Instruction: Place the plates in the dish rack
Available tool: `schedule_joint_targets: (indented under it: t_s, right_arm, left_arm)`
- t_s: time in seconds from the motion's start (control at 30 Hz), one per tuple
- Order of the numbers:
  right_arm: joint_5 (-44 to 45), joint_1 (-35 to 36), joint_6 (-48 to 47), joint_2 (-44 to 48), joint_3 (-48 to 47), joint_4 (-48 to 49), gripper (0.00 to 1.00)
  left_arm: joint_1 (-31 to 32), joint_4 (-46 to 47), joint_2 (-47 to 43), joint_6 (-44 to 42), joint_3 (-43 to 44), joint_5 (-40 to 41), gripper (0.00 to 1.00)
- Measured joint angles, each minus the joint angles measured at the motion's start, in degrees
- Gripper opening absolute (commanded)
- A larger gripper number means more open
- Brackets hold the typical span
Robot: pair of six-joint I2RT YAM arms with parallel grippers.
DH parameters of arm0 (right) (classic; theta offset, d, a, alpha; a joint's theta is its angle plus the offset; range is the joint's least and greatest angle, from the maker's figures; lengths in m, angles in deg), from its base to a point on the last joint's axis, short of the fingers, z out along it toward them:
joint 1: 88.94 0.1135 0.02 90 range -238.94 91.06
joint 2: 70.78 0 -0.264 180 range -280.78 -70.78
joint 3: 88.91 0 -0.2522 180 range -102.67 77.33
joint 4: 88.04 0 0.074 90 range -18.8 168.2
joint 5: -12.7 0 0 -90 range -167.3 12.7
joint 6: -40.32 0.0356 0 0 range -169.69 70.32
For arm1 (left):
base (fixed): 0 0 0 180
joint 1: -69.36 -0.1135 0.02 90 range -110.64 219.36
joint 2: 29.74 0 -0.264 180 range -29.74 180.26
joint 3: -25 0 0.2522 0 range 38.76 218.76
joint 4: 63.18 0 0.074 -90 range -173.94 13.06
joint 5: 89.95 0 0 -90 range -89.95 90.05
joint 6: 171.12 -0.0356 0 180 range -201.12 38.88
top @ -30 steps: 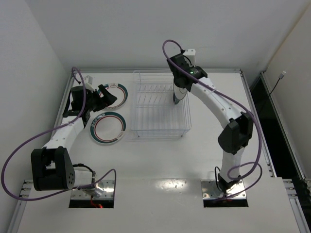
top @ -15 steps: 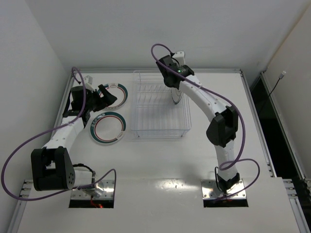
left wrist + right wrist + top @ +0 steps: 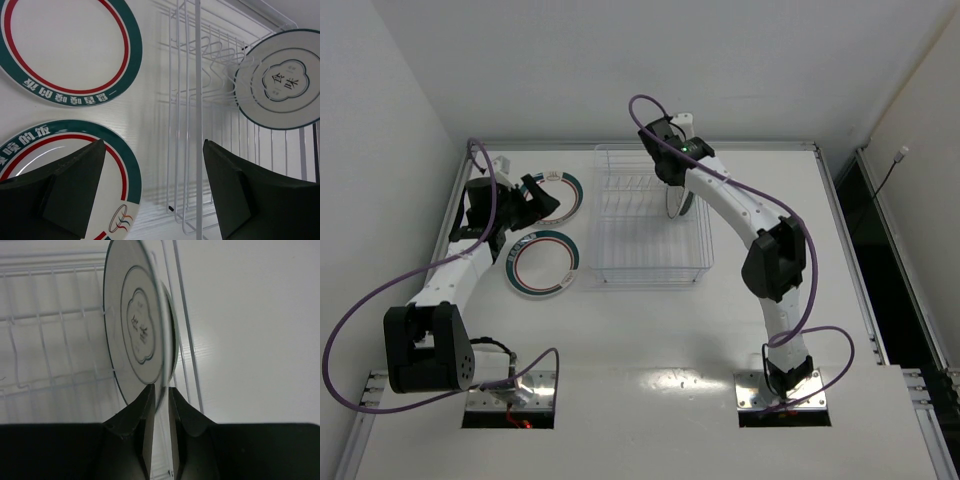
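Note:
The left gripper draws back and down to the near rim of the closer white plate next, since that rim faces bare table, clear of the other white plate.
The pale grey plate (image 3: 677, 204) (image 3: 137, 325) (image 3: 285, 80) stands on edge inside the dish rack (image 3: 645, 250) (image 3: 50, 315) (image 3: 200, 100), near its right side. My right gripper (image 3: 673, 192) (image 3: 161, 387) is above it, shut on its rim. Two white plates with green and red rings (image 3: 557, 195) (image 3: 545, 264) lie flat on the table to the left of the rack; both also appear in the left wrist view (image 3: 65, 47) (image 3: 120, 200). My left gripper (image 3: 540, 200) (image 3: 154, 145) hovers open between them and the rack, holding nothing.
The table's left edge and a wall run close behind my left arm (image 3: 460, 270). My right arm (image 3: 770, 250) reaches over the table to the right of the rack. Bare wire dividers (image 3: 180, 150) fill the rack's left part.
My right arm has swung the grey plate a little leftward over the rack and lowered it between the wires, its elbow folding in. The left arm has not moved.

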Motion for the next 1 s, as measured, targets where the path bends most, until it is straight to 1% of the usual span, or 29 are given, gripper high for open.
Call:
schedule_joint_targets:
  t_s: [0.07,0.17,0.2,0.27,0.3,0.4,0.43,0.47,0.5,0.53,0.6,0.67,0.77,0.8,0.9,1.0]
  right_arm:
    - [-1.40,0.00,0.00,0.00,0.11,0.15,0.14]
    - [-2.67,0.00,0.02,0.00,0.11,0.24,0.22]
    - [-2.93,-0.13,0.02,-0.02,0.11,0.22,0.28]
    - [-3.32,-0.31,0.09,0.00,0.11,0.24,0.34]
    - [-3.54,-0.33,0.11,0.04,0.11,0.22,0.40]
    - [-4.37,-0.59,-0.13,1.84,2.10,1.57,0.49]
    - [-5.11,-0.70,-0.44,3.32,3.78,2.78,0.51]
    - [-6.01,-0.85,-0.70,5.18,5.75,3.87,0.53]
    - [-7.15,-0.98,-1.05,7.48,7.91,5.16,0.54]
    - [-8.26,-1.07,-1.38,9.81,9.68,6.36,0.54]
    - [-10.64,-1.49,-1.62,14.25,12.13,8.63,0.55]
    - [-12.66,-1.73,-1.64,16.81,12.37,10.16,0.56]
    - [-15.56,-1.90,-1.73,18.93,12.33,12.15,0.56]
    - [-16.41,-1.92,-1.75,19.02,12.35,12.48,0.56]
    - [-18.99,-1.92,-1.77,19.02,13.73,13.35,0.57]
    - [-20.74,-1.92,-1.77,18.93,15.67,13.49,0.57]
  left_arm:
    - [0.00,-0.09,0.00,0.00,0.00,0.31,0.77]
    - [0.00,-0.39,0.00,0.00,0.00,0.66,0.77]
    - [0.00,-0.55,0.00,0.00,0.00,0.83,0.77]
    - [0.00,-0.87,0.00,0.00,0.00,1.44,0.77]
    - [0.00,-1.18,0.00,-0.04,0.04,2.05,0.77]
    - [0.00,-3.65,0.02,0.04,0.66,6.56,0.89]
    - [-0.07,-4.61,0.02,0.50,0.87,8.61,0.92]
    - [-0.28,-5.57,0.02,1.14,1.05,10.67,0.92]
    - [-0.48,-6.36,0.02,1.92,1.07,12.44,0.97]
    - [-1.18,-7.04,0.00,2.62,1.07,13.64,0.99]
    - [-3.41,-8.81,0.00,5.11,1.03,15.13,0.99]
    - [-6.95,-9.11,-0.55,7.41,-0.20,14.67,0.99]
    - [-13.86,-10.19,-5.14,12.57,-6.29,14.36,1.00]
    - [-14.99,-10.84,-7.17,14.08,-8.41,14.36,1.00]
    - [-15.12,-13.11,-13.51,18.05,-13.79,13.14,1.00]
    - [-14.91,-13.62,-17.42,20.79,-17.49,11.19,0.96]
